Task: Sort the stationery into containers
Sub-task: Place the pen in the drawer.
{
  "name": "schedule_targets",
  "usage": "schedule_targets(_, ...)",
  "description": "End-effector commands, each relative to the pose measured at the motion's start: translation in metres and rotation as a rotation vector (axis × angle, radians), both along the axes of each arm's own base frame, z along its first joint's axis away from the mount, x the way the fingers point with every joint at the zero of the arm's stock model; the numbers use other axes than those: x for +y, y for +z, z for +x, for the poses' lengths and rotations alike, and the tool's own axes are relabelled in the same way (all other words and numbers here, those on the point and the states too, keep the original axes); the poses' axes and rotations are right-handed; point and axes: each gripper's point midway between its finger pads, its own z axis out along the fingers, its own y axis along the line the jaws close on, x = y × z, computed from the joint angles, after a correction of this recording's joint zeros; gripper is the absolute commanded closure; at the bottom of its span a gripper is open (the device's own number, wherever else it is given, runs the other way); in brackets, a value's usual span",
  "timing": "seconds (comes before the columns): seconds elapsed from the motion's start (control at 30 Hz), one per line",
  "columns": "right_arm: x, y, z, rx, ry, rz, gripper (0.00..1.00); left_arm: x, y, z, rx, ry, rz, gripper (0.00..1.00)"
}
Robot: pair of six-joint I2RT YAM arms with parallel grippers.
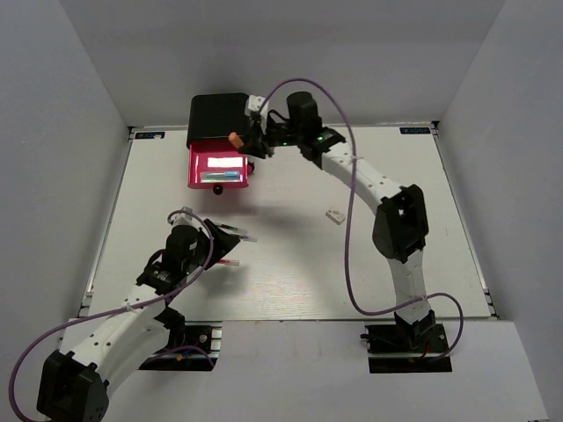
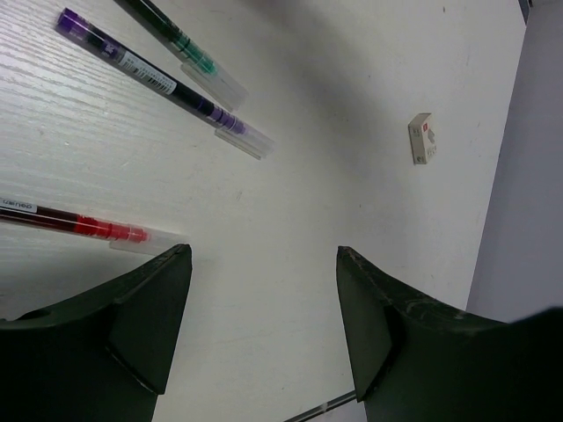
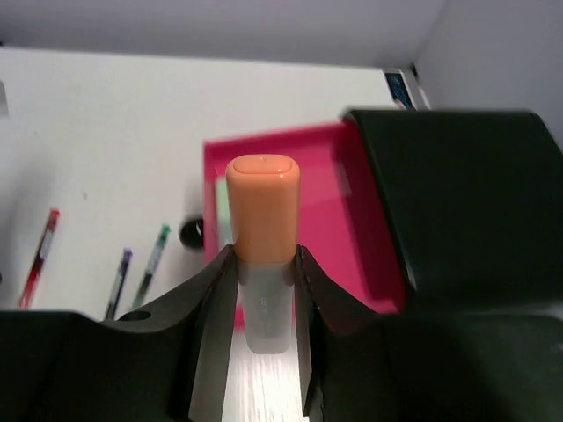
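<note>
Next, my right gripper lowers to the left in the top view to release the orange-capped pen [image 3: 262, 207], since the drawer's bare bottom lies that way below the gripper.
My right gripper [image 1: 243, 141] is shut on an orange short bar [image 3: 262, 207] with a frosted end and holds it over the open pink-red drawer [image 3: 352, 220]. That drawer [image 1: 195, 167] sticks out of the black cabinet [image 1: 218, 116] and holds a mint-green bar [image 1: 227, 163] and a light-blue bar [image 1: 220, 177]. My left gripper [image 2: 262, 253] is open and empty, low over the table. A red pen [image 2: 88, 227] lies just beyond its left finger, with a purple pen [image 2: 158, 83] and a green pen [image 2: 180, 40] farther off. A white eraser [image 2: 423, 139] lies to the right.
The eraser [image 1: 334, 214] lies alone mid-table, right of the pens [image 1: 239, 237]. The drawer's black knob [image 3: 193, 231] faces the pens. White walls close in the table on three sides. A purple cable loops over the right arm [image 1: 400, 220].
</note>
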Motion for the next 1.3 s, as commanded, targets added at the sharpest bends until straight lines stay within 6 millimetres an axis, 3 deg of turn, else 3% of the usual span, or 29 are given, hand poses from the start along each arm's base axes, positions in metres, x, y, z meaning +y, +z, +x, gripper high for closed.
schedule_targets(0.0,0.042,0.044,-0.006,-0.078,0.023,0.163,1.00,0.004,0.003,-0.001,-0.010,0.019,0.008,0.24)
schedule_targets(0.1,0.066,0.037,-0.006,-0.112,0.009,0.194,1.00,0.007,0.002,-0.003,-0.004,0.028,0.017,0.24)
schedule_targets(0.13,0.069,0.029,0.006,-0.134,-0.039,0.187,1.00,0.008,0.000,-0.005,0.005,0.028,0.022,0.24)
schedule_targets(0.17,0.074,0.027,0.006,-0.160,-0.045,0.181,1.00,0.008,0.002,-0.004,-0.004,0.028,0.017,0.24)
schedule_targets(0.33,0.077,0.005,0.022,-0.195,-0.113,0.113,0.97,0.011,0.002,-0.004,-0.007,0.045,0.028,0.24)
schedule_targets(0.43,0.072,-0.002,0.027,-0.232,-0.125,0.060,0.83,0.011,0.002,-0.003,-0.008,0.045,0.028,0.24)
schedule_targets(0.47,0.071,-0.012,0.027,-0.238,-0.115,0.024,0.73,0.010,0.004,-0.001,-0.017,0.045,0.023,0.24)
schedule_targets(0.5,0.070,-0.011,0.027,-0.249,-0.115,0.014,0.54,0.010,0.001,-0.001,-0.006,0.045,0.028,0.24)
schedule_targets(0.57,0.073,-0.027,0.023,-0.236,-0.091,-0.043,0.40,0.009,0.001,0.002,-0.016,0.040,0.032,0.24)
schedule_targets(0.6,0.072,-0.024,0.023,-0.237,-0.088,-0.043,0.27,0.009,0.000,0.003,-0.015,0.035,0.041,0.24)
schedule_targets(0.63,0.072,-0.025,0.021,-0.235,-0.085,-0.049,0.25,0.008,0.000,0.004,-0.011,0.035,0.043,0.24)
schedule_targets(0.73,0.069,-0.014,0.018,-0.247,-0.083,-0.031,0.25,0.007,0.008,0.012,-0.053,0.032,0.051,0.24)
schedule_targets(0.8,0.064,0.006,0.015,-0.260,-0.090,0.001,0.27,0.010,0.006,0.019,-0.066,0.036,0.093,0.26)
schedule_targets(0.83,0.060,0.007,0.015,-0.226,-0.101,0.005,0.31,0.012,0.014,0.027,-0.097,0.051,0.093,0.30)
schedule_targets(0.87,0.060,0.014,0.013,-0.233,-0.104,0.030,0.33,0.015,0.014,0.032,-0.107,0.072,0.102,0.42)
schedule_targets(0.9,0.050,0.044,0.009,-0.253,-0.120,0.071,0.38,0.019,0.014,0.036,-0.118,0.092,0.118,0.49)
schedule_targets(0.97,0.034,0.028,0.010,-0.191,-0.133,0.046,0.72,0.027,0.018,0.050,-0.163,0.142,0.153,0.65)
schedule_targets(1.0,0.022,0.055,0.000,-0.204,-0.135,0.077,0.88,0.030,0.018,0.054,-0.171,0.161,0.159,0.69)
schedule_targets(1.03,0.010,0.032,0.004,-0.154,-0.156,0.040,1.00,0.034,0.018,0.061,-0.176,0.187,0.190,0.72)
schedule_targets(1.13,-0.025,0.010,-0.020,-0.119,-0.162,-0.028,1.00,0.038,0.023,0.079,-0.187,0.210,0.244,0.70)
schedule_targets(1.17,-0.044,-0.018,-0.017,-0.067,-0.192,-0.074,1.00,0.037,0.020,0.083,-0.176,0.201,0.261,0.67)
schedule_targets(1.2,-0.051,-0.028,-0.021,-0.045,-0.195,-0.092,0.99,0.036,0.018,0.094,-0.160,0.202,0.279,0.64)
schedule_targets(1.23,-0.072,-0.040,-0.030,-0.002,-0.214,-0.125,0.95,0.035,0.016,0.098,-0.153,0.189,0.303,0.56)
schedule_targets(1.27,-0.087,-0.066,-0.038,0.060,-0.215,-0.168,0.87,0.037,0.015,0.105,-0.152,0.193,0.317,0.53)
